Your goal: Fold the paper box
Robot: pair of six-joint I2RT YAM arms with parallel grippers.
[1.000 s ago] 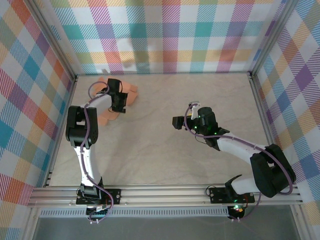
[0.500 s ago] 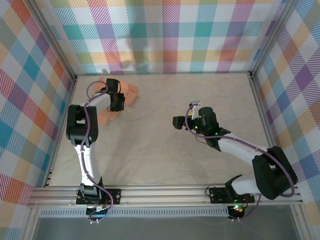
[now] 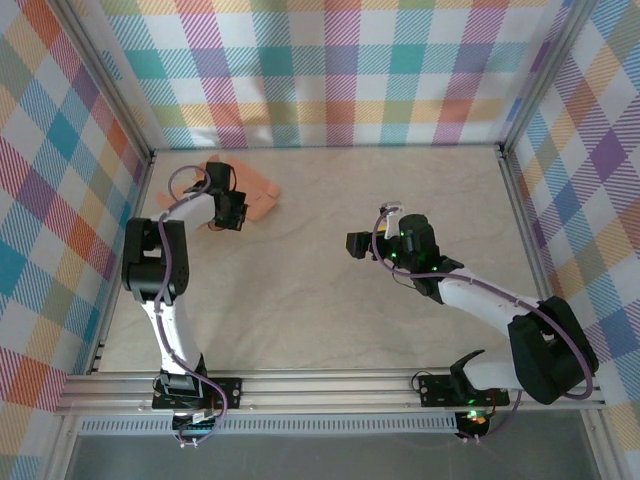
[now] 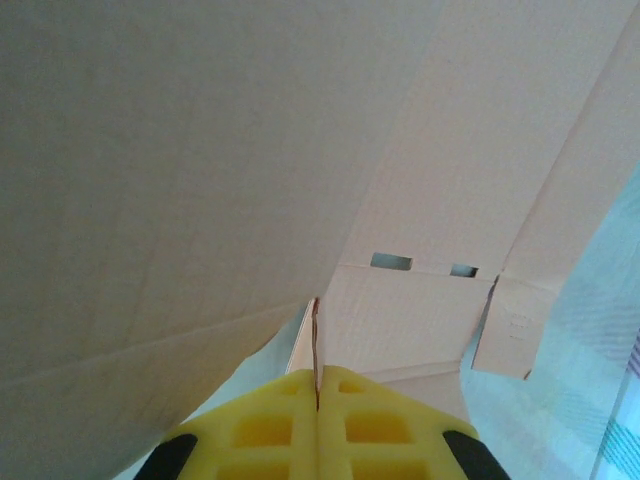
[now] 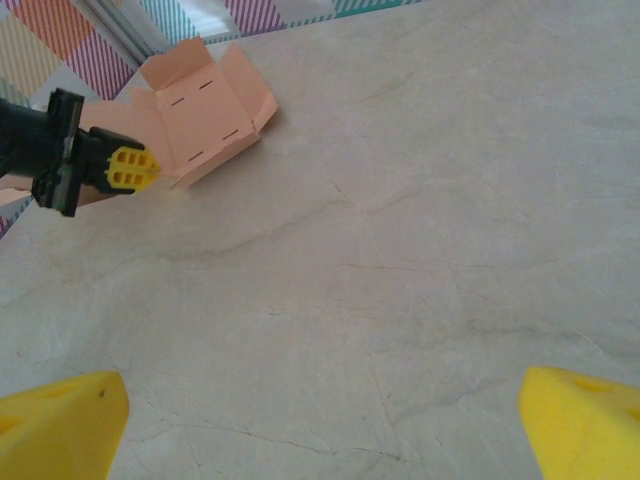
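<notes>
My left gripper will next pull the thin flap of the paper box back and let go of it over the clear tabletop, because that space lies between my left gripper and the bar.
The paper box (image 3: pixel 262 196) is a salmon-orange die-cut sheet with flaps, lying at the far left of the table near the back wall. In the right wrist view the paper box (image 5: pixel 205 110) shows its slotted panels partly raised. My left gripper (image 3: pixel 238 212) is shut on an edge of the sheet; in the left wrist view its yellow pads (image 4: pixel 262 425) pinch a thin flap of the paper box (image 4: pixel 400 320). My right gripper (image 3: pixel 352 244) hovers open over the table's middle, well to the right of the sheet, its yellow fingertips (image 5: pixel 60 425) spread wide with nothing between them.
The table (image 3: pixel 330 310) is a pale marbled surface, fenced by plaid walls (image 3: pixel 330 70) at the back and both sides. An aluminium rail (image 3: pixel 330 385) runs along the near edge where both arm bases are bolted.
My left gripper has closed on the sheet's edge and shifted slightly toward the near edge of the table. The sheet has moved with it. The right arm has stayed put.
</notes>
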